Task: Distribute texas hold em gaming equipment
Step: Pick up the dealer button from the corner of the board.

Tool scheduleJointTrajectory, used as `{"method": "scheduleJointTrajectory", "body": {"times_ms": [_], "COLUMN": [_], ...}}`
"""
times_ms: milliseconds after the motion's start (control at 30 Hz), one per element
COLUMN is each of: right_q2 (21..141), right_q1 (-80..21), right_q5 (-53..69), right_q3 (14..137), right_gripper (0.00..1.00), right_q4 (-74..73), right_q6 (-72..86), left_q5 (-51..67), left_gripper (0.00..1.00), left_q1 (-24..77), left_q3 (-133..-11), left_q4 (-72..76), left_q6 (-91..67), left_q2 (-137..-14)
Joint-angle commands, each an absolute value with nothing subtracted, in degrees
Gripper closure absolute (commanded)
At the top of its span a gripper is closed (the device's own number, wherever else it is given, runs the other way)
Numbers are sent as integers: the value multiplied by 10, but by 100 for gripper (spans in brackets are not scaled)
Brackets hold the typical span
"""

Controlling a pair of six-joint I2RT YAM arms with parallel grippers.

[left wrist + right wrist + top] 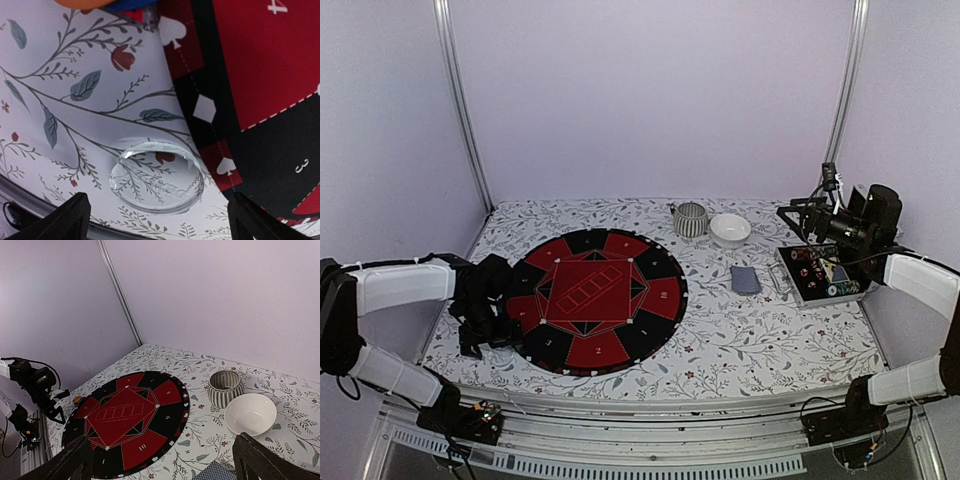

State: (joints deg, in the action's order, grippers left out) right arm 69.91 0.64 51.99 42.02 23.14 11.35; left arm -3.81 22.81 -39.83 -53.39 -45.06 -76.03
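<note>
I will next lower my open left gripper onto the clear disc's opposite rims and close it, since the disc lies flat on the cloth below the gripper's fingers.
A clear round disc (155,177) lies flat on the floral cloth just off the red-and-black mat (260,75). My left gripper (157,227) hangs open right above it, its dark fingers (67,220) wide on either side. An orange chip stacked on a blue chip (100,4) shows at the top edge, and the orange chip (76,399) also shows at the mat's left rim. The grey-blue card deck (745,279) lies right of the mat. A tray of poker chips (820,275) stands at the far right, under my open, empty right gripper (798,222).
A ribbed grey cup (690,219) and a white bowl (730,230) stand behind the deck. The mat (595,300) covers the left middle of the table. My left arm (480,300) reaches over its left edge. Frame posts stand at the back corners.
</note>
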Motion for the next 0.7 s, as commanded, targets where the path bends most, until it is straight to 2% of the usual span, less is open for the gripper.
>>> {"method": "scheduleJointTrajectory", "body": {"times_ms": [0,367,667], "right_q2": [693,688,693], "right_q1": [3,3,3], "right_q5": [516,517,520], "right_q3": [437,439,443], "right_gripper": [1,1,1], "right_q4": [222,216,212], "right_q6": [106,104,105], "left_q5": [-31,6,-18], "left_gripper": [2,5,21], "left_q1": [226,225,225], "left_q3": [-392,-371,-353], "left_q4": [-513,-500,-526], "left_q6": [-463,-478,-504], "left_q2": [-760,-804,-761]}}
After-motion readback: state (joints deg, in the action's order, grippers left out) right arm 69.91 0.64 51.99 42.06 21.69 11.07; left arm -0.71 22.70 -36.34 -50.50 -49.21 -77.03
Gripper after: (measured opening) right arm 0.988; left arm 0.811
